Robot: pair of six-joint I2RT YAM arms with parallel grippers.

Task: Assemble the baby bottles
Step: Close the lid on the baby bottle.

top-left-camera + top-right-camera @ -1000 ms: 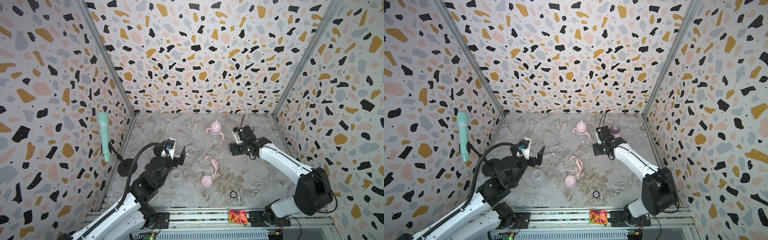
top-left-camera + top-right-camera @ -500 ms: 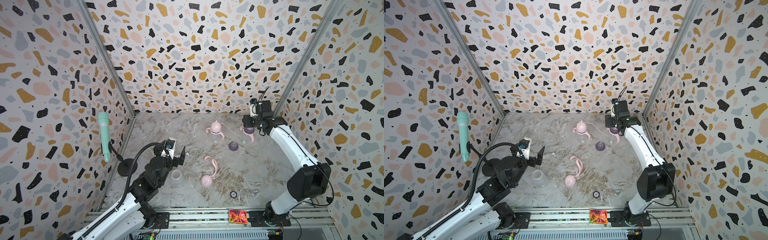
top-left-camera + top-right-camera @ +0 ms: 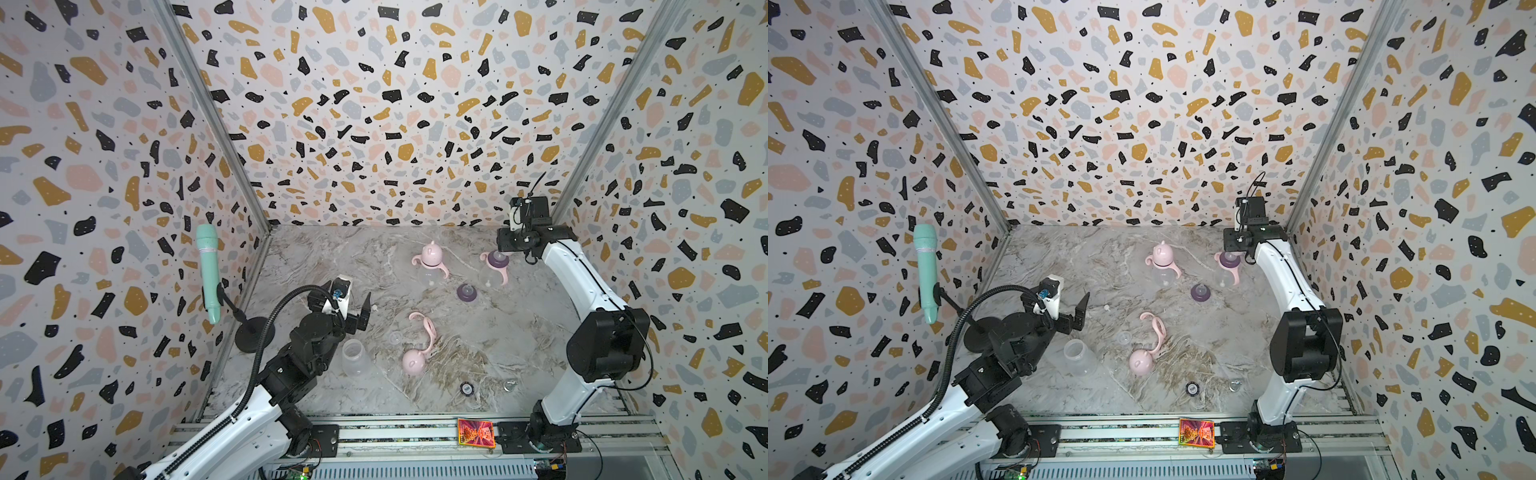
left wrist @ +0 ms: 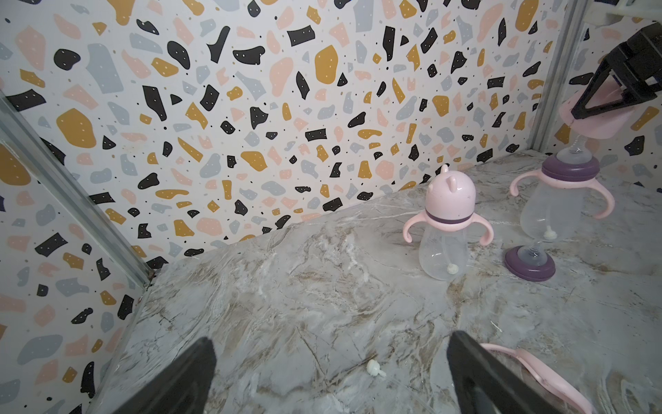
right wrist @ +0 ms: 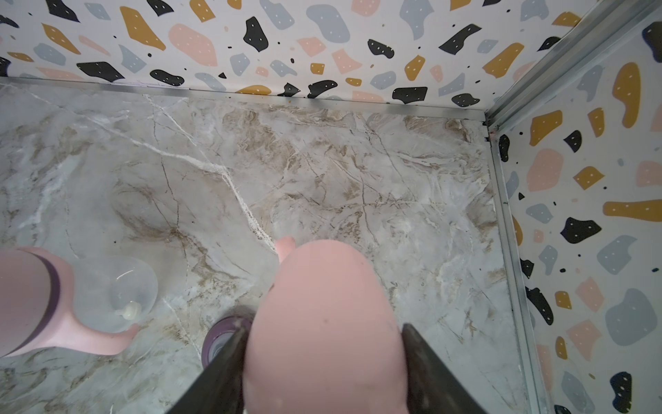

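The teat below the pink dome cap is bare, so I will next move my right gripper down onto the uncapped bottle's purple collar to release the cap there.
My right gripper is shut on a pink dome cap, which hangs just above an upright clear bottle at the back right; that bottle has a purple collar, a teat and pink handles. To its left stands a capped bottle. A loose purple teat collar lies in front of them. A bare clear bottle, a pink handle ring and another pink cap rest near the front. My left gripper hovers open and holds nothing, just behind the bare bottle.
A mint-green microphone on a black stand sits by the left wall. A small white weight with a thin tube lies between the left fingers. A black disc and a metal ring lie near the front edge.
My right gripper has carried the pink cap from mid-table to the back right, above the uncapped bottle, uncovering the loose purple collar. The left arm has not moved.
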